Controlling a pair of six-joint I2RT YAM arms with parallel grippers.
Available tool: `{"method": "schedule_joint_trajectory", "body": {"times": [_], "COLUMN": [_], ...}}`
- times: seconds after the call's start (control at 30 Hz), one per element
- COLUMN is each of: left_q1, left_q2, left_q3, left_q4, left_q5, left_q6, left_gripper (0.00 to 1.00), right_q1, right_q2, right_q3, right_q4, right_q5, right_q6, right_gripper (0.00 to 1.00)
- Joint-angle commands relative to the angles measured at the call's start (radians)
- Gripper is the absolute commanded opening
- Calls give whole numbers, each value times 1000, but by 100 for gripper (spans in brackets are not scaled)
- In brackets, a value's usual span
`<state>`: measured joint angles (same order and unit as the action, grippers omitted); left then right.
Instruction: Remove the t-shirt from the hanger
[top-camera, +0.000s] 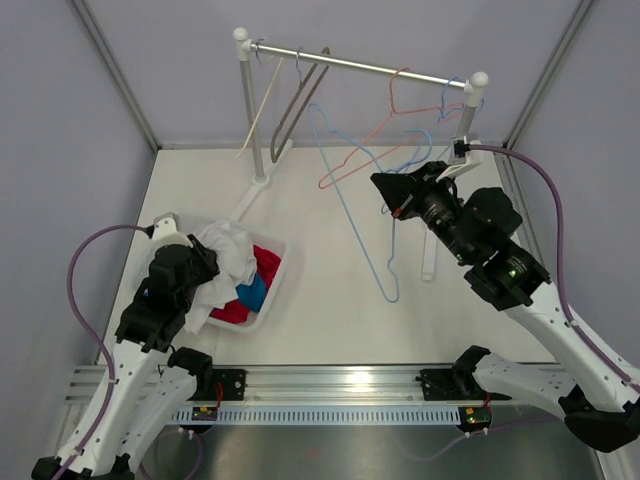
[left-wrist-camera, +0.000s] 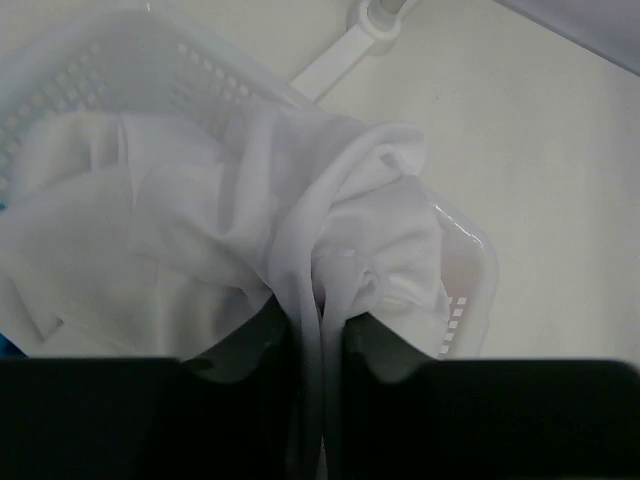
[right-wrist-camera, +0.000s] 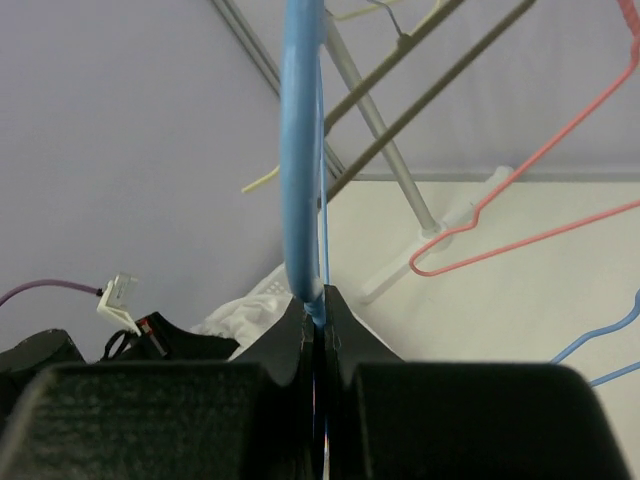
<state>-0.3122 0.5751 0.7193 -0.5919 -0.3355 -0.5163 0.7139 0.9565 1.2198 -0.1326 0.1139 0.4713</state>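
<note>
The part of the bar between the brown and pink hangers is empty. My right gripper will carry the blue hanger (top-camera: 362, 235) outward to it next and release it there.
The white t-shirt (top-camera: 228, 250) lies bunched in the white basket (top-camera: 272, 296), off any hanger. My left gripper (top-camera: 205, 262) is over the basket's left side and shut on a fold of the shirt (left-wrist-camera: 250, 220), with cloth pinched between its fingertips (left-wrist-camera: 320, 320). My right gripper (top-camera: 388, 192) is shut on the thin wire of a bare blue hanger (top-camera: 362, 235), held above the table right of centre. In the right wrist view the blue hanger (right-wrist-camera: 300, 150) rises straight up from the closed gripper (right-wrist-camera: 318, 305).
The clothes rack's rail (top-camera: 360, 65) spans the back and carries a pink hanger (top-camera: 395, 130), a brown hanger (top-camera: 295, 105), a cream hanger (top-camera: 258, 115) and another blue one (top-camera: 440, 135). Red (top-camera: 265, 268) and blue (top-camera: 252, 292) garments lie in the basket (left-wrist-camera: 470, 240).
</note>
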Motion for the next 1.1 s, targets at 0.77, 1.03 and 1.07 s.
{"method": "schedule_joint_trajectory", "body": {"times": [0.77,1.03,1.07], "left_q1": [4,-54,-67], "left_q2": [-294,-362,-365], "left_q3": [58,55,49], "left_q4": [26,-20,-26], "left_q5": [610,664,659], "left_q6": [4,102,107], "left_gripper": [99,99,99], "right_q1": [257,161,150], "right_q2": [769,1098,1120], "right_q3": [740,1267,1306], "right_q4": [-93,-286,-329], "right_q5": [1016,922,900], "right_q6": [-158,-272,-269], "right_gripper": [0,0,0]}}
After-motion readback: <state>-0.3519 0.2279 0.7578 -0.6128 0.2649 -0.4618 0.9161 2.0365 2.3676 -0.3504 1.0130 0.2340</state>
